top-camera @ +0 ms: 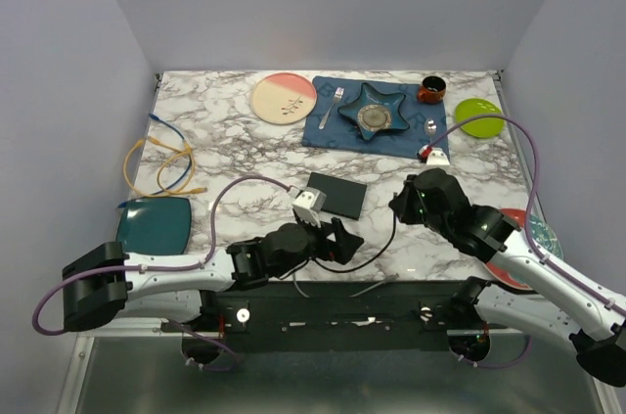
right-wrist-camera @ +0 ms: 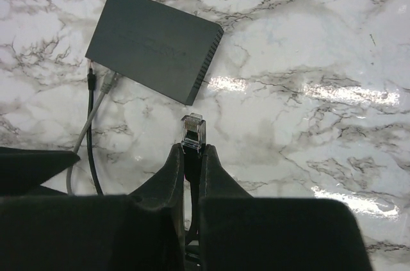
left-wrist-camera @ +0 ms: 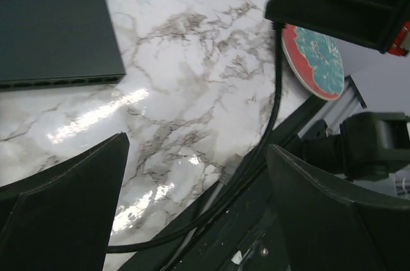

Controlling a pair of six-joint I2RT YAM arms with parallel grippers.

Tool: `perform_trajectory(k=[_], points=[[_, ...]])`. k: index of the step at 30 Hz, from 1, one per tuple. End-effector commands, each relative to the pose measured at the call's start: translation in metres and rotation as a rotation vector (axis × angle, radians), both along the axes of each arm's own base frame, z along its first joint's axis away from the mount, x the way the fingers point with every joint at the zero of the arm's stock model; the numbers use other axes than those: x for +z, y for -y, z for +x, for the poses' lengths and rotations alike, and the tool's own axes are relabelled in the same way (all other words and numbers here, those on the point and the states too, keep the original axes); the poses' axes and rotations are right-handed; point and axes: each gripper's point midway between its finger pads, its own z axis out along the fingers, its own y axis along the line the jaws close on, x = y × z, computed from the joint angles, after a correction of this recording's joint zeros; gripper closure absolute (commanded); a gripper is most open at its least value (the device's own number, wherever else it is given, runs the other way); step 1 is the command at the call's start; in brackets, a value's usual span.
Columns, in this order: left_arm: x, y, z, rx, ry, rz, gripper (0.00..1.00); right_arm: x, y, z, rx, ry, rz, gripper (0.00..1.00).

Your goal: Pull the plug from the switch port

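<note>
The black cable hangs free to the right in the top view, so the left gripper needs to move its spread fingers that way next and close them around the cable.
The switch (top-camera: 336, 196) is a flat matte-black box lying mid-table; it also shows in the right wrist view (right-wrist-camera: 154, 43) and the left wrist view (left-wrist-camera: 54, 27), with sockets along one edge. My right gripper (right-wrist-camera: 193, 149) is shut on a black cable just behind its clear plug (right-wrist-camera: 193, 131). The plug is in the air, out of the switch and a short way from its corner. In the top view the right gripper (top-camera: 399, 207) is right of the switch. My left gripper (top-camera: 344, 238) is open and empty in front of the switch, and in the left wrist view (left-wrist-camera: 195, 149) its fingers are spread wide.
The black cable (top-camera: 372, 259) loops along the near table edge beside a grey cable (left-wrist-camera: 229, 172). A blue placemat (top-camera: 328, 130) with dishes lies at the back. A teal plate (top-camera: 155, 223) and loose yellow and blue cables (top-camera: 161, 160) are left; a red-and-teal plate (left-wrist-camera: 314, 59) is right.
</note>
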Motion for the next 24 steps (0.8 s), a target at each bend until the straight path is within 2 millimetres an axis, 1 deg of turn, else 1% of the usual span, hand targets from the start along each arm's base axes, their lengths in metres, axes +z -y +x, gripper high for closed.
perform_trajectory(k=[1,2,4,5,6,8,9,12,13,15,16,17,18,19,21,22,23,24], points=[[0.013,0.043,-0.028,-0.198,0.113,0.02,0.01,0.01,-0.018,-0.005,0.058,-0.022,0.059,0.99],[0.008,0.052,-0.028,-0.211,0.109,0.037,0.01,0.015,-0.021,-0.004,0.065,-0.019,0.074,0.99],[0.004,0.06,-0.032,-0.23,0.102,0.051,0.01,0.021,-0.028,-0.006,0.09,-0.026,0.105,0.99],[-0.002,0.065,-0.034,-0.249,0.096,0.062,0.01,0.024,-0.031,-0.006,0.1,-0.025,0.119,0.99],[0.002,0.069,-0.035,-0.259,0.102,0.055,0.01,0.029,-0.035,-0.007,0.11,-0.024,0.138,0.99],[0.0,0.075,-0.038,-0.282,0.112,0.07,0.02,0.034,-0.037,-0.008,0.119,-0.02,0.15,0.99],[0.003,0.077,-0.038,-0.292,0.118,0.066,0.02,0.039,-0.038,-0.008,0.125,-0.012,0.159,0.99],[-0.003,0.079,-0.04,-0.31,0.119,0.09,0.08,0.045,-0.037,-0.008,0.126,0.002,0.163,0.99],[-0.004,0.079,-0.041,-0.315,0.118,0.091,0.18,0.047,-0.037,-0.008,0.13,0.005,0.165,0.99],[-0.006,0.079,-0.043,-0.328,0.114,0.094,0.32,0.048,-0.036,-0.008,0.13,0.009,0.162,0.98],[-0.007,0.079,-0.044,-0.335,0.111,0.094,0.49,0.047,-0.036,-0.008,0.13,0.008,0.161,0.96],[-0.007,0.079,-0.046,-0.342,0.111,0.091,0.59,0.048,-0.036,-0.008,0.133,0.014,0.165,0.89],[-0.005,0.08,-0.047,-0.35,0.112,0.087,0.67,0.048,-0.036,-0.009,0.134,0.015,0.164,0.76],[-0.004,0.081,-0.05,-0.372,0.109,0.081,0.78,0.048,-0.035,-0.009,0.133,0.017,0.161,0.7],[0.001,0.086,-0.056,-0.408,0.107,0.071,0.89,0.048,-0.034,-0.009,0.129,0.022,0.163,0.61],[0.001,0.088,-0.059,-0.426,0.104,0.069,0.98,0.05,-0.032,-0.007,0.117,0.031,0.162,0.59],[0.002,0.091,-0.065,-0.465,0.096,0.066,1.0,0.05,-0.031,-0.007,0.113,0.033,0.162,0.58],[0.005,0.095,-0.068,-0.484,0.093,0.059,1.0,0.053,-0.029,-0.007,0.105,0.044,0.166,0.57]])
